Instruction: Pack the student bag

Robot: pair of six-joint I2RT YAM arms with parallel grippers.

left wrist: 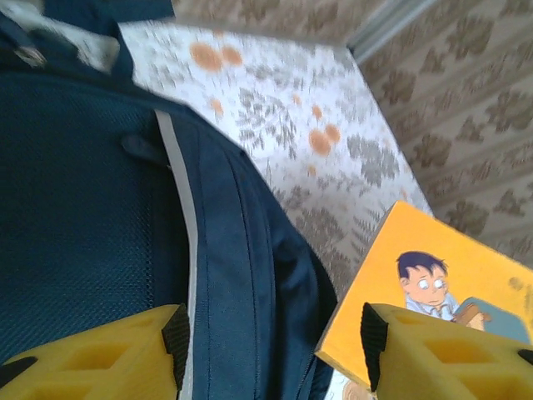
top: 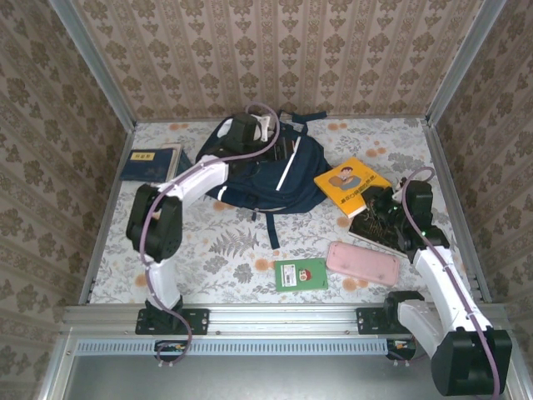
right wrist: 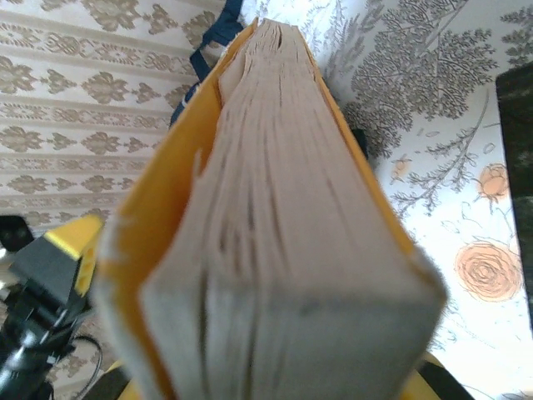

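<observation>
My left gripper is open and next needs to go down onto the middle part of the bag's grey reflective stripe (top: 287, 165) (left wrist: 188, 237), since that narrow stripe runs along the fabric below my fingers.
The student bag (top: 265, 171) is a navy backpack with white stripes, lying at the back middle of the table. My left gripper (top: 266, 127) hovers over its top end, open, with nothing between the fingers. In the left wrist view its yellow fingers (left wrist: 125, 350) stand wide apart over the bag's (left wrist: 225, 275) blue fabric and white stripe. My right gripper (top: 375, 202) is shut on the near edge of a yellow picture book (top: 350, 183) to the right of the bag. In the right wrist view the book's page edge (right wrist: 283, 250) runs straight out from the jaws.
A navy book with a yellow label (top: 150, 162) lies at the back left. A pink case (top: 362, 262) and a green card-like item (top: 301, 274) lie near the front right. A dark object (top: 375, 227) sits under the right gripper. Patterned walls enclose the table.
</observation>
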